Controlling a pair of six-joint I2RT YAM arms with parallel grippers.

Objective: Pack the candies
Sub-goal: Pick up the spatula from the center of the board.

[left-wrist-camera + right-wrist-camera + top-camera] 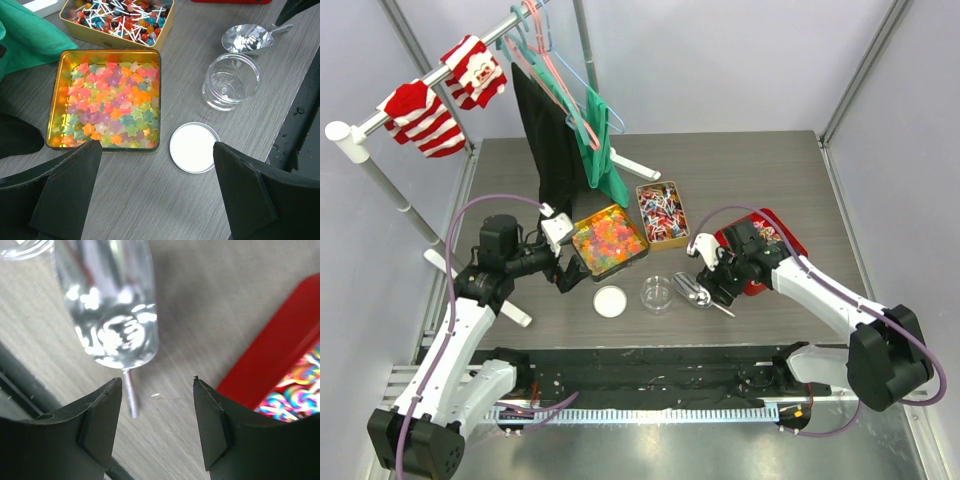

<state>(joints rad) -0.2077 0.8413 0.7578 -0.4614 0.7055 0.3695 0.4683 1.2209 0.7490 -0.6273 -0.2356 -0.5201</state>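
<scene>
The scoop's thin handle is off-center, close to the end of one finger. I will next move my right gripper back and lower it over the handle (720, 308) (130, 388) beside the scoop's bowl.
The candies are star-shaped gummies (608, 240) (112, 105) in a gold tin, stick lollipops (661, 212) (120, 15) in a second gold tin, and swirl lollipops (300, 390) in a red tin (765, 245). My left gripper (568, 275) (157, 145) hangs open over bare table at the gummy tin's near edge. My right gripper (720, 290) (157, 382) is open low over the table. A silver scoop (692, 291) (107, 305) lies flat there, its thin handle close to the left finger and not gripped.
A clear, empty jar (657, 293) (231, 80) stands between the gummy tin and the scoop (247, 38), with its white lid (609, 301) (194, 147) flat on the table beside it. A clothes rack (550, 120) with hanging garments stands at the back left.
</scene>
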